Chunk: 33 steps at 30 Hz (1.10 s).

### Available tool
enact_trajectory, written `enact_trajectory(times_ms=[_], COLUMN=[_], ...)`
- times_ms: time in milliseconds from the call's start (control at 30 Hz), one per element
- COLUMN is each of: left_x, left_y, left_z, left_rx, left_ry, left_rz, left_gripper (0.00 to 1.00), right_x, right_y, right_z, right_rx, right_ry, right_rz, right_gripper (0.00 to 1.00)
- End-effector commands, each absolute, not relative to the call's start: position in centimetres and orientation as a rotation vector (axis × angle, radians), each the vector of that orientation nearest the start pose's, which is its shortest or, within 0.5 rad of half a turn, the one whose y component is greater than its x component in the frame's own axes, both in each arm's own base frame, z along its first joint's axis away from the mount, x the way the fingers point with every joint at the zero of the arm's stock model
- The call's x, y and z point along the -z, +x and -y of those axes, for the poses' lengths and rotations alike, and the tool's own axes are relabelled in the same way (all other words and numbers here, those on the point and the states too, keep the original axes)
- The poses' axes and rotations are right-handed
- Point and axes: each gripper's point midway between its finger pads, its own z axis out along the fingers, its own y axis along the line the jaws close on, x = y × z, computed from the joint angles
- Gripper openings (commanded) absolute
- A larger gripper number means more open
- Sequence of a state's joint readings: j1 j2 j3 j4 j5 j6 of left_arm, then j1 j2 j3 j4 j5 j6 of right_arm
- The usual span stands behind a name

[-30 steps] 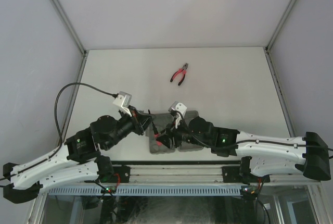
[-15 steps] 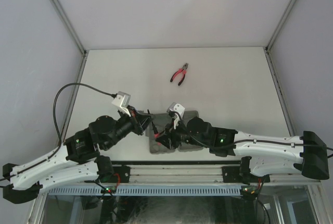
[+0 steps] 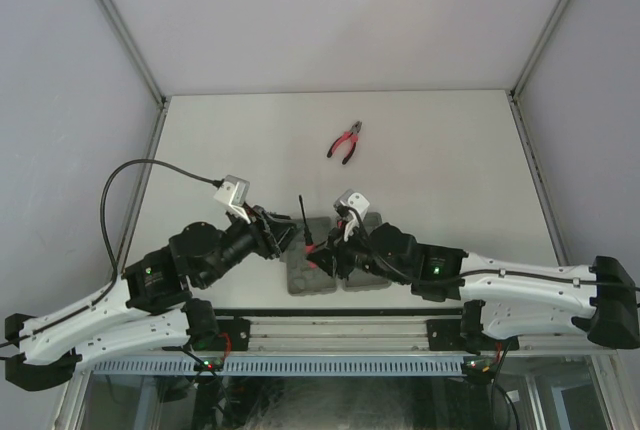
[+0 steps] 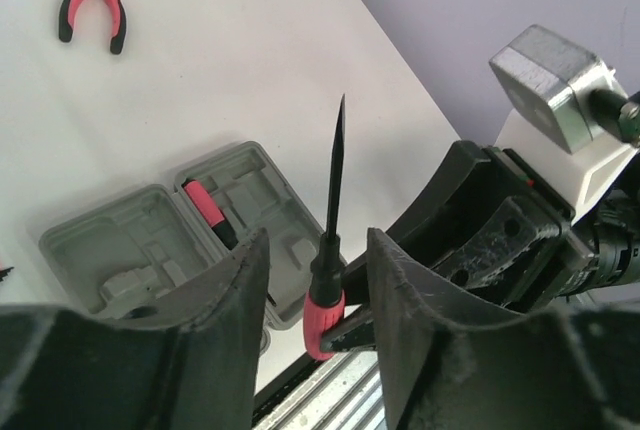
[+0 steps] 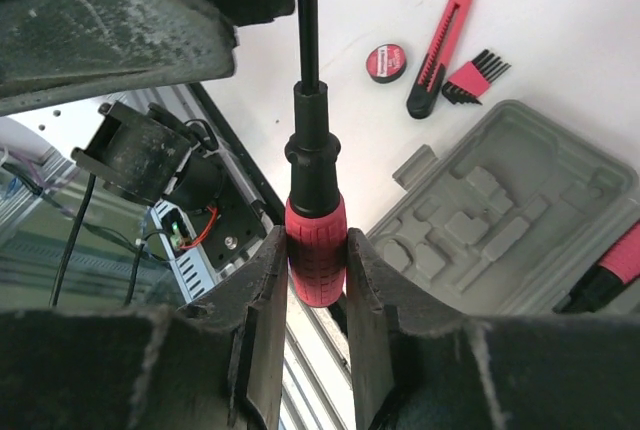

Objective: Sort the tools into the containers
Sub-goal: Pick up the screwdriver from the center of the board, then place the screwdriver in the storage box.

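My right gripper tilts down next, lowers the screwdriver into the case half with the short driver (image 3: 366, 278) and releases it, since free space remains beside the short driver.
The long thin screwdriver (image 5: 317, 250) stands upright over the table's near edge, and my right gripper (image 5: 316, 245) is shut on its red handle. My left gripper (image 4: 320, 250) is open, its fingers (image 4: 240, 290) on either side of the same handle without touching it. Just beyond lies the open grey tool case (image 4: 140, 240), with a short red-black driver (image 4: 205, 212) in one slot. Red-handled pliers (image 3: 346, 141) lie farther back. In the top view the screwdriver's shaft (image 3: 302, 218) rises between the two grippers above the case (image 3: 298, 280).
A round red disc (image 5: 385, 62), a red-and-black utility knife (image 5: 440, 50) and a small comb-like piece (image 5: 475, 78) lie on the table beside the case. The metal rail (image 3: 330, 335) runs right below the grippers. The left arm (image 5: 120, 20) hangs close to the right wrist.
My left gripper has opened and let go of the screwdriver. My right gripper has closed on its handle and shifted slightly right, with the shaft now pointing up.
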State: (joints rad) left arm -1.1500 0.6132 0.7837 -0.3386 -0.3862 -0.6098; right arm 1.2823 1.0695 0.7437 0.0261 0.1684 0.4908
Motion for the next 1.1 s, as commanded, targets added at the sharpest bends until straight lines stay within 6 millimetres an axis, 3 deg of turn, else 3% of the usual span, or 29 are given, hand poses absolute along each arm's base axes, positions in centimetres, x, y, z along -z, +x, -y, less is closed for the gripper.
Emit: enact_trajectory(times_ms=[0, 433, 667, 1067], left_x=[-31.7, -28.1, -26.9, -24.2], left_y=[15.1, 16.6, 18.1, 20.6], left_z=[22.9, 21.5, 19.8, 16.7], left_rx=[0.999, 0.876, 0.868, 0.736], left_ry=[0.170, 0.095, 0.035, -0.082], left_rz=[-1.745, -1.854, -1.894, -2.000], left_gripper=[0.51, 0.54, 0.54, 0.53], right_x=[-24.2, -20.7, -18.7, -18.0], right_y=[12.9, 14.6, 16.5, 18.2], right_z=[-34.6, -32.1, -29.5, -27.0], right_rx=[-1.033, -0.895, -0.792, -0.669], right_ry=[-0.525, -0.429, -0.301, -0.228], right_rz=[-1.869, -2.025, -2.134, -2.096], right_gripper=[0.02, 0.00, 0.00, 0.00])
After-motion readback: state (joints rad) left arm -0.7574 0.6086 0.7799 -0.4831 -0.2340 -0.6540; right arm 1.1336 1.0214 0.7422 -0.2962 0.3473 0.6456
